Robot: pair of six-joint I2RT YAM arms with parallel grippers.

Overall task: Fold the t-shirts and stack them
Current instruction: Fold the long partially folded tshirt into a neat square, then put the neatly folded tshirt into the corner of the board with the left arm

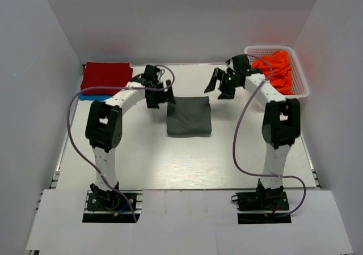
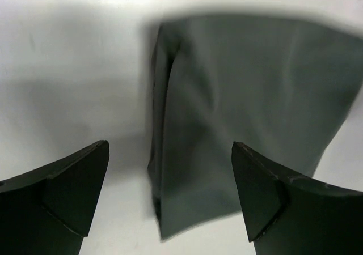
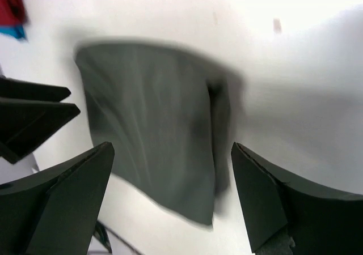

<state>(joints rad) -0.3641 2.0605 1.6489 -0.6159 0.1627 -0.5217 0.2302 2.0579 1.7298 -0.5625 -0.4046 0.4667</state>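
Observation:
My left gripper will move back and down onto the middle of the charcoal-grey t-shirt's edge (image 1: 169, 115) (image 2: 160, 131) that faces the red t-shirt, because that edge runs between my open fingers.
A charcoal-grey t-shirt (image 1: 189, 115) lies folded into a neat rectangle at the table's middle. It also shows in the left wrist view (image 2: 249, 96) and in the right wrist view (image 3: 147, 119). My left gripper (image 1: 165, 89) is open and empty, just above the shirt's far left corner. My right gripper (image 1: 220, 86) is open and empty, above the table beyond the shirt's far right corner. A folded red t-shirt (image 1: 106, 75) lies on a blue t-shirt (image 1: 91, 97) at the far left. Orange t-shirts (image 1: 278, 68) fill the basket.
A white lattice basket (image 1: 300, 85) stands at the far right corner. White walls close in the table on three sides. Purple cables loop beside both arms.

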